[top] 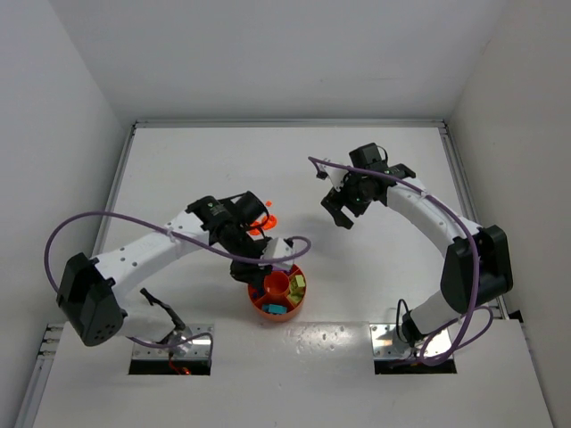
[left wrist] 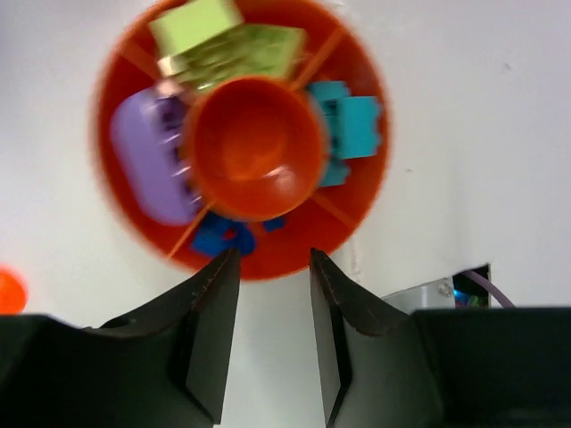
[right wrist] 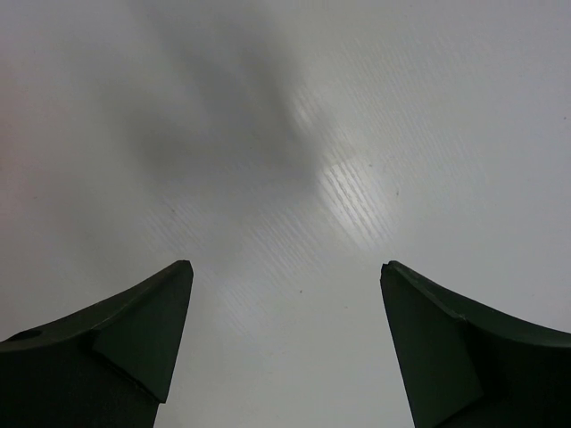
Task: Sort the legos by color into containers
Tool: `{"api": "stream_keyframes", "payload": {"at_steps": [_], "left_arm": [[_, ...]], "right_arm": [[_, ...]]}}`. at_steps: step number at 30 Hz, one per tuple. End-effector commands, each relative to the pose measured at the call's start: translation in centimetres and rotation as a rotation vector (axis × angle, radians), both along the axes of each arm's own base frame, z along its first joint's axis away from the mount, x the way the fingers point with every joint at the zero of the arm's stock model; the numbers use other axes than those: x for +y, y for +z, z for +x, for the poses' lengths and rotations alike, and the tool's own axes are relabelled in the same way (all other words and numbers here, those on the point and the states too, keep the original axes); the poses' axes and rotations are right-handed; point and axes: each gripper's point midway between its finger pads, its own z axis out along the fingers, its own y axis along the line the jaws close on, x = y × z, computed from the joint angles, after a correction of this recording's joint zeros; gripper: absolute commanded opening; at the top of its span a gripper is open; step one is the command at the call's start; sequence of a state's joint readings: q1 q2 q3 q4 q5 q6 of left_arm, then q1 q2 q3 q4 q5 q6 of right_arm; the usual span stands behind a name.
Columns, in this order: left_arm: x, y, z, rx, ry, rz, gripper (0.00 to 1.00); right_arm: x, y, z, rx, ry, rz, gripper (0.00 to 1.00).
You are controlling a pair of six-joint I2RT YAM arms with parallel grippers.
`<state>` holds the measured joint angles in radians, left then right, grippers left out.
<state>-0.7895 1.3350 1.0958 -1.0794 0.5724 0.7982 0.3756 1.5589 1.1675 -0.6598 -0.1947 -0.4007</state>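
Note:
My right gripper is going left in the top view next and down onto the nearer orange-red lego (top: 271,222), because that lego lies unsorted on the tabletop outside the tray (top: 259,308).
The round orange-red tray (left wrist: 368,223) lies under my left gripper (left wrist: 275,254), whose jaws stand a little apart with only bare table between them. Its wedge containers hold legos sorted by colour: yellow-green bricks (left wrist: 227,45), a purple one (left wrist: 147,156), teal ones (left wrist: 352,125) and blue ones (left wrist: 219,236) just off the left fingertip. The centre cup (left wrist: 254,147) looks empty. In the top view the left gripper (top: 252,267) hangs over the tray's (top: 259,308) left rim. Orange-red legos (top: 261,220) lie on the table behind the left wrist. My right gripper (top: 337,212) hovers wide open over bare table (right wrist: 285,134).
Metal mounting plates (top: 174,343) (top: 415,339) sit at the near edge by the arm bases. A raised border (top: 285,123) frames the white table, with walls close behind and at both sides. A purple cable (top: 98,218) loops off the left arm.

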Motion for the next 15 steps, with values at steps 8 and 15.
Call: {"api": "stream_keyframes", "payload": {"at_steps": [8,15], "left_arm": [[2.1,10.8,14.5,-0.202,0.663,-0.349,0.48],[6.7,11.8,19.7,-0.179,1.078,-0.383,0.67]], "right_arm": [[6.4,3.4,3.0,0.002,-0.02,0.198,0.78],[10.6,3.3,4.5,0.011,-0.008,0.174,0.64]]}}
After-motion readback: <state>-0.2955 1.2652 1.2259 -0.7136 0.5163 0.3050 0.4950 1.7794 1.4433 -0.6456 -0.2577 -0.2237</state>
